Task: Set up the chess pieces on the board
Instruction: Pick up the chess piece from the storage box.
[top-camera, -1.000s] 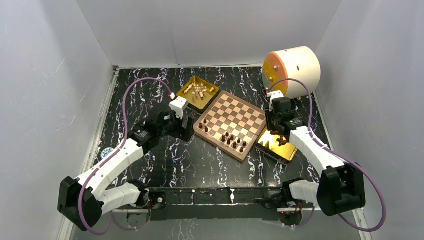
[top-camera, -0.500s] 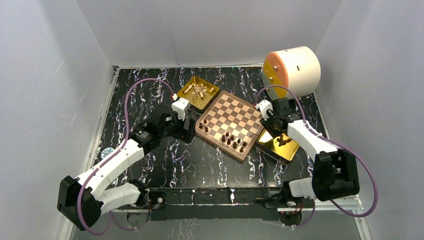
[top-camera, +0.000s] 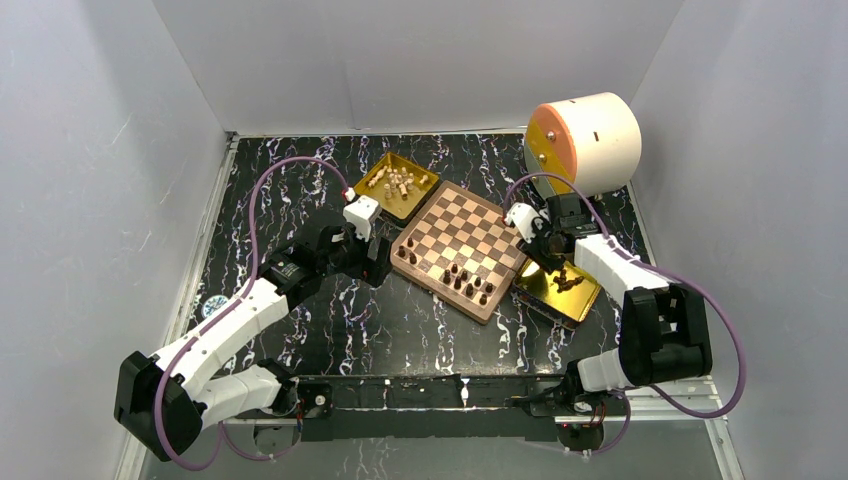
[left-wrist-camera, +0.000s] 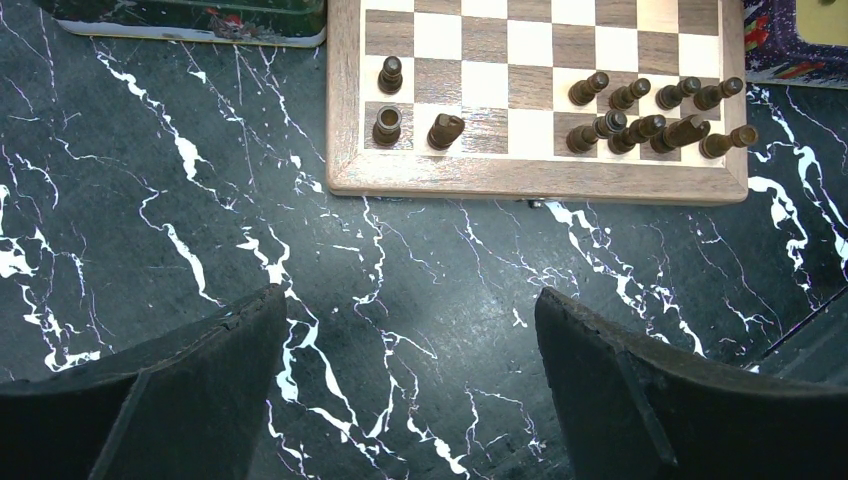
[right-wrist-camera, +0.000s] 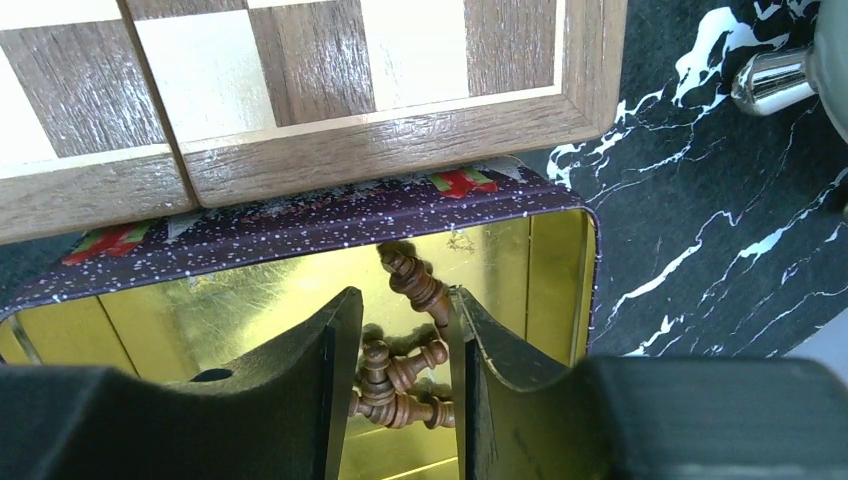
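The right gripper moves down onto the dark chess piece's end by the board (right-wrist-camera: 410, 277) next and closes, since that end lies between its fingers, clear of the pile.
The board (top-camera: 470, 232) lies at the table's middle with several dark chess pieces (top-camera: 467, 281) along its near edge, seen also in the left wrist view as dark chess pieces (left-wrist-camera: 650, 110) on the board (left-wrist-camera: 540, 175). My left gripper (top-camera: 378, 262) hovers wide open over bare table left of the board, its gap (left-wrist-camera: 407, 300) empty. My right gripper (top-camera: 548, 262) hangs over a gold tray (top-camera: 545, 295). In the right wrist view the right gripper (right-wrist-camera: 402, 300) stands partly open, straddling loose dark pieces (right-wrist-camera: 400, 385) lying in the tray (right-wrist-camera: 560, 270). Cream pieces (top-camera: 398, 183) fill another gold tray (top-camera: 383, 165).
A big cream and orange drum (top-camera: 585, 140) lies on its side at the back right, its metal knob (right-wrist-camera: 770, 80) near my right wrist. White walls enclose the black marbled table (top-camera: 400, 320). The board's edge (right-wrist-camera: 400, 150) lies beside the right tray.
My right wrist has swung left toward the board's corner while its fingers stay over the gold tray. The left arm shifted slightly forward, then held still.
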